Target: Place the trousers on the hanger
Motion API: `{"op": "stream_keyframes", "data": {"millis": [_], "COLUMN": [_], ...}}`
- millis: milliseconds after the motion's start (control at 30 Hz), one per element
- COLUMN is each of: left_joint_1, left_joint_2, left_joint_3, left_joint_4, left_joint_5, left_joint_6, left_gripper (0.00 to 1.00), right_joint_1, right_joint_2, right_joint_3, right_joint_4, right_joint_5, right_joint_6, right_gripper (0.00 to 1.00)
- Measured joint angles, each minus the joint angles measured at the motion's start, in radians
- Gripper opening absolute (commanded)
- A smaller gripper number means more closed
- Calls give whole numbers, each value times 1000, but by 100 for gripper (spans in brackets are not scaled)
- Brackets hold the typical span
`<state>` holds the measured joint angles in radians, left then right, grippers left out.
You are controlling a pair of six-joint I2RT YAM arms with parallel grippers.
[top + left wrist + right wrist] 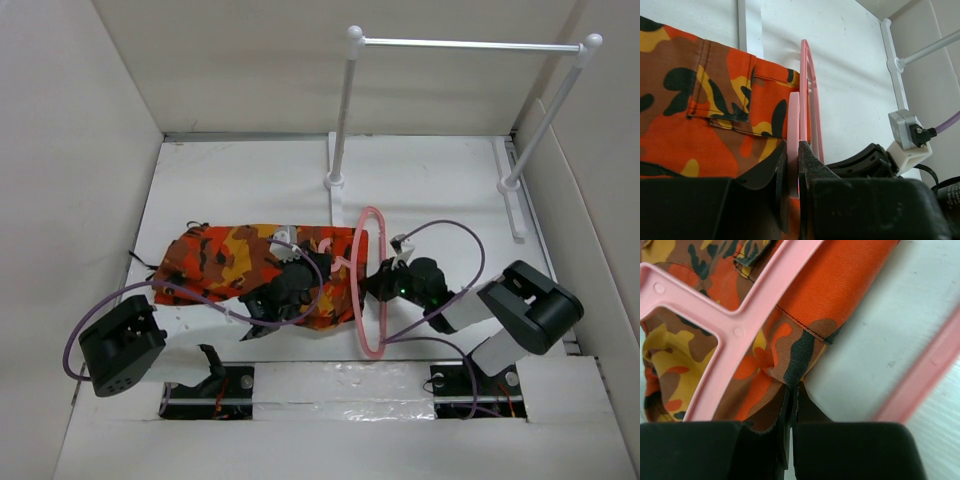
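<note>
The right gripper draws to the right in the top view next, away from the pink hanger, since only the trousers' edge (366, 282) (794, 383) reaches into the hanger's frame.
The camouflage trousers (225, 262) lie folded on the white table, left of centre. The thin pink hanger (372, 290) stands on edge at their right end. My left gripper (318, 262) is shut on the hanger's hook; the left wrist view shows the pink strip (794, 125) pinched between the jaws, with the trousers (695, 100) behind. My right gripper (372, 283) is shut on the edge of the trousers (790, 365), inside the hanger frame (735, 335).
A white-and-silver rail stand (460, 45) stands at the back right on two white feet (335, 195). White walls enclose the table on three sides. Purple cables trail from both arms.
</note>
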<state>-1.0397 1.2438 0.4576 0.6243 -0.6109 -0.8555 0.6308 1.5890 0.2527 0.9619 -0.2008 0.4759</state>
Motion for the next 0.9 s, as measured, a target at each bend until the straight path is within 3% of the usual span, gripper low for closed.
{"op": "stream_keyframes", "data": {"millis": [233,400,600,733,900], "left_joint_1": [-1,1,8,8,8], "left_joint_2": [-24,-24,-25,-42,-85], "left_joint_3": [1,2,11,17,42], "left_joint_4": [-7,-21,-43,-69,-124], "left_joint_5": [-12,-15,-13,0,0], "left_joint_6": [52,82,117,148,191], "left_gripper": [0,0,0,0,0], "right_joint_1": [-57,-116,-293,-404,-519], "right_joint_2": [-284,-628,-996,-1061,-963], "right_joint_3": [-72,-79,-61,-22,-12], "right_joint_4": [-158,-429,-843,-988,-1024], "right_joint_5": [7,58,183,231,195], "right_joint_6": [-26,-93,-220,-288,-328], "right_gripper": [0,0,0,0,0]}}
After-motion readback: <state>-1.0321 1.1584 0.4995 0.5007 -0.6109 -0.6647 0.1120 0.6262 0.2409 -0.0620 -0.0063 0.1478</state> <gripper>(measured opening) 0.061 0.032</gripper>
